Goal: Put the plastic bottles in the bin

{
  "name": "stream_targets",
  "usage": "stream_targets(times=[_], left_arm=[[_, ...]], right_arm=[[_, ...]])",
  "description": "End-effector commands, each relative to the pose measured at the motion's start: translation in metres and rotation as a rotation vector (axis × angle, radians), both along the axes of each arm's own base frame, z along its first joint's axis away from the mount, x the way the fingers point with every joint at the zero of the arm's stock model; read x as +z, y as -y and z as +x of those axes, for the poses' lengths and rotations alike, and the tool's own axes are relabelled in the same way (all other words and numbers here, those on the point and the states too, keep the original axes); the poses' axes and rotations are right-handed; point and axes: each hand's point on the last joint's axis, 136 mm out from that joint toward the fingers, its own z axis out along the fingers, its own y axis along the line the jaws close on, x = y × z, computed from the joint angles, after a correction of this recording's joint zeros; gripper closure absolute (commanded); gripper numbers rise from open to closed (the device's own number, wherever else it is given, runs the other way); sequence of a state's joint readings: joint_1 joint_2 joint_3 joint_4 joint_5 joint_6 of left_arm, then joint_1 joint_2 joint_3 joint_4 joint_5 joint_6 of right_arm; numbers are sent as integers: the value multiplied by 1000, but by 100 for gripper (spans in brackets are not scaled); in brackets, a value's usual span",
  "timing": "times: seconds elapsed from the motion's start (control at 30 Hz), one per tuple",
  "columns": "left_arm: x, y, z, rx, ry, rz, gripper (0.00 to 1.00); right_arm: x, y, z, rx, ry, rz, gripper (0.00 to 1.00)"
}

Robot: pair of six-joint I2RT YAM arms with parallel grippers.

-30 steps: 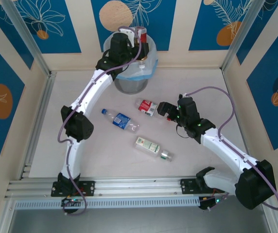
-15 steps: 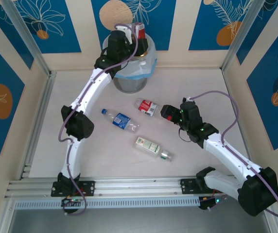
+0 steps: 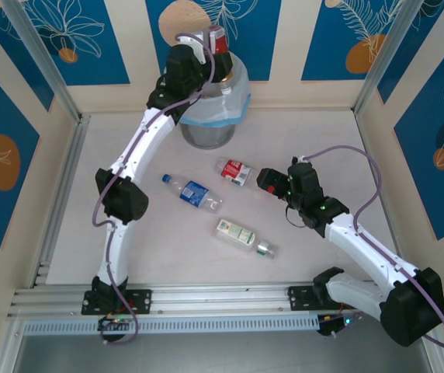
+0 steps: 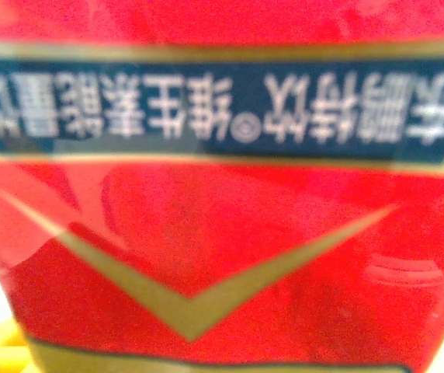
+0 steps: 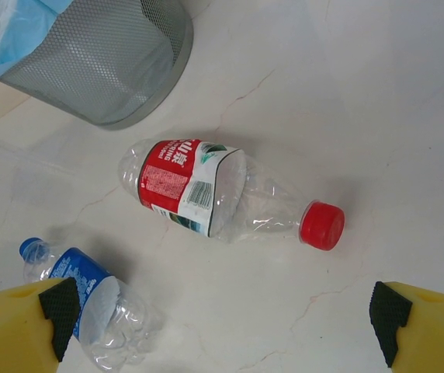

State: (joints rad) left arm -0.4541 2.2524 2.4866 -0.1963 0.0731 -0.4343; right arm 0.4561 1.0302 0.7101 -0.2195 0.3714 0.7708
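Observation:
The bottle still in my left gripper above the bin's rim goes down into the bin's bag-lined opening next for release, since that opening lies below.
My left gripper [image 3: 209, 56] is shut on a gold-and-red-labelled bottle [image 3: 220, 41] and holds it above the bin [image 3: 206, 134], the grey wastebasket with a bag lining. In the left wrist view that label [image 4: 222, 194] is pressed close to the camera. Three bottles lie on the table: a red-labelled one with a red cap [image 3: 236, 171] [image 5: 199, 190], a blue-labelled one [image 3: 192, 192] [image 5: 90, 299] and a green-white one [image 3: 241, 235]. My right gripper [image 3: 262, 180] [image 5: 222, 326] is open and hovers just right of the red-labelled bottle, clear of it.
The bin stands against the back wall. An aluminium rail [image 3: 59, 194] runs along the table's left side and a slotted rail [image 3: 214, 299] along the front. The bin's mesh wall [image 5: 105, 70] is at the upper left in the right wrist view.
My left gripper has raised the gold-and-red bottle a little higher over the bin. My right arm drew back slightly from the red-labelled bottle, then held still.

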Motion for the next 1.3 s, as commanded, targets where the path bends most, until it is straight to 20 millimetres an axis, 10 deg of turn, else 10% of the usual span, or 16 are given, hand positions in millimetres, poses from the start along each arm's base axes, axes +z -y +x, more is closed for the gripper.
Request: stream_targets(times=[0.0, 0.53, 1.27], left_arm=[[69, -24, -7, 61, 212, -26, 63], [-34, -27, 54, 188, 188, 327, 61], [-44, -10, -13, -99, -47, 360, 61]], right_arm=[[6, 9, 0, -48, 18, 7, 2], [5, 8, -2, -54, 6, 24, 2], [1, 7, -1, -56, -1, 35, 2]])
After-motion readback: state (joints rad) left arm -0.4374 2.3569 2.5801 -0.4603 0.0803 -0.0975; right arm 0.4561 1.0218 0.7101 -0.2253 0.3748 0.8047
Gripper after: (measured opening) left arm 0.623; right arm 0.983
